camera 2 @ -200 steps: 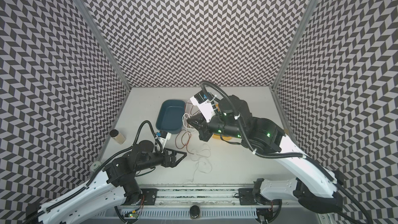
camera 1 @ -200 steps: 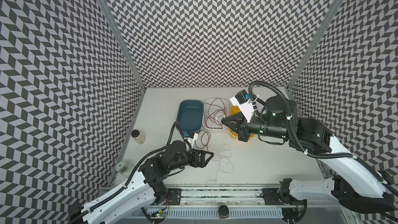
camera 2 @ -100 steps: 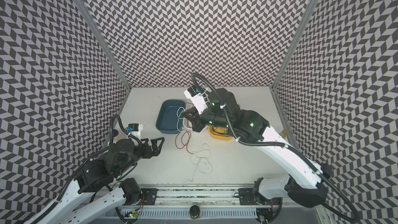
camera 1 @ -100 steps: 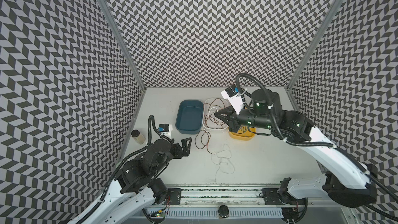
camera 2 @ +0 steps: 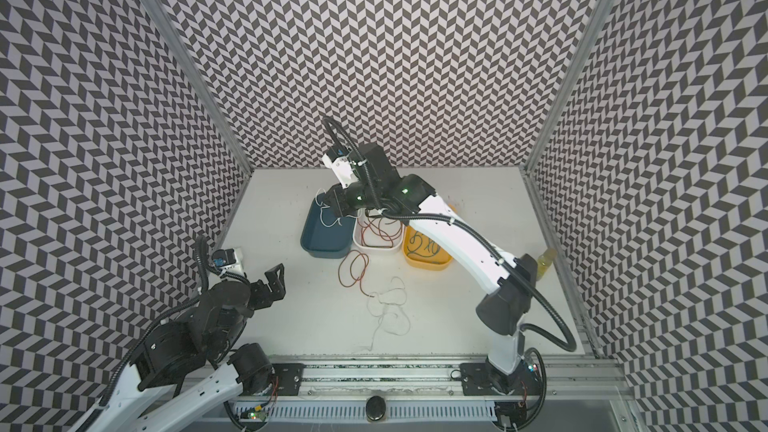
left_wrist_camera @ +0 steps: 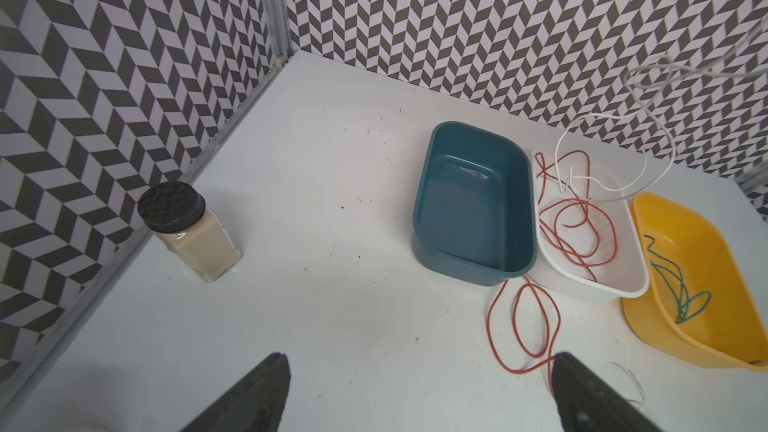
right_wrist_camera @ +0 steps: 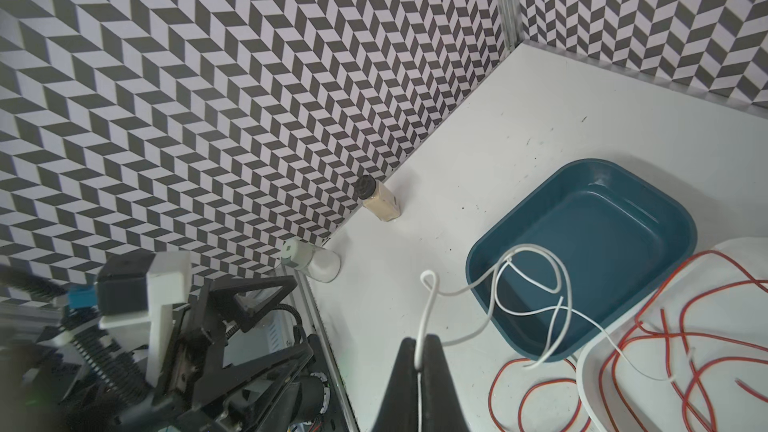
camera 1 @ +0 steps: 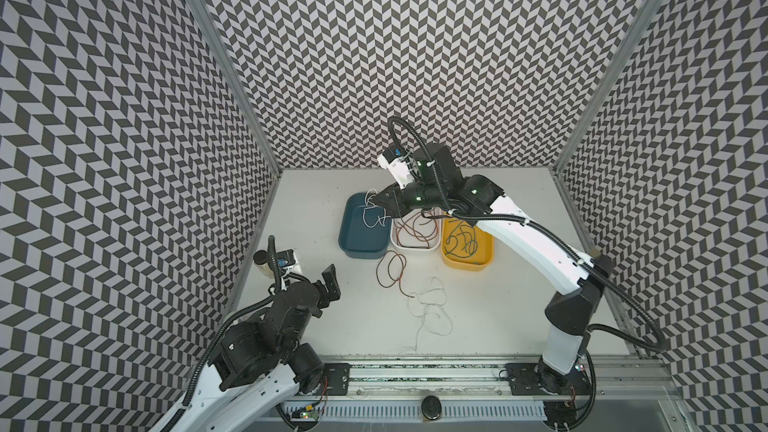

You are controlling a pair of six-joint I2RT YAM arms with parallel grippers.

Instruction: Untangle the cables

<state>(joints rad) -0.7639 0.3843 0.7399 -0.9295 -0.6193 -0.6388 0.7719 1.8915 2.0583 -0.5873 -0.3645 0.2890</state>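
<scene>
My right gripper holds the thin white cable (camera 1: 370,218) and must next lower and release it toward the blue tub's bottom, as this tub is empty while its neighbors hold cables.
My right gripper (camera 1: 376,201) (right_wrist_camera: 420,340) is shut on a thin white cable (right_wrist_camera: 494,284) (camera 1: 370,218), whose loops dangle above the blue tub (camera 1: 349,243) (right_wrist_camera: 473,259). A red-brown cable (camera 1: 415,230) (left_wrist_camera: 573,218) lies in the white tub (camera 1: 434,245), and another lies on the table (camera 1: 392,272) in front. Inside the yellow tub (camera 1: 486,261) is a dark green cable (camera 1: 461,241) (left_wrist_camera: 673,284). Another white cable (camera 1: 428,305) (camera 2: 388,305) lies loose on the table in front. My left gripper (camera 2: 272,284) (left_wrist_camera: 419,357) is open and empty near the left wall.
A black-lidded jar (left_wrist_camera: 183,226) (right_wrist_camera: 376,199) stands against the left wall, with a white-lidded jar (right_wrist_camera: 307,261) nearer the front. A yellow bottle (camera 2: 546,261) stands by the right wall. The arms' base rail (camera 1: 415,371) runs along the front edge.
My right gripper has carried the white cable leftward from above the white tub to above the blue tub. The left arm has pulled back left, away from the cables, still open.
</scene>
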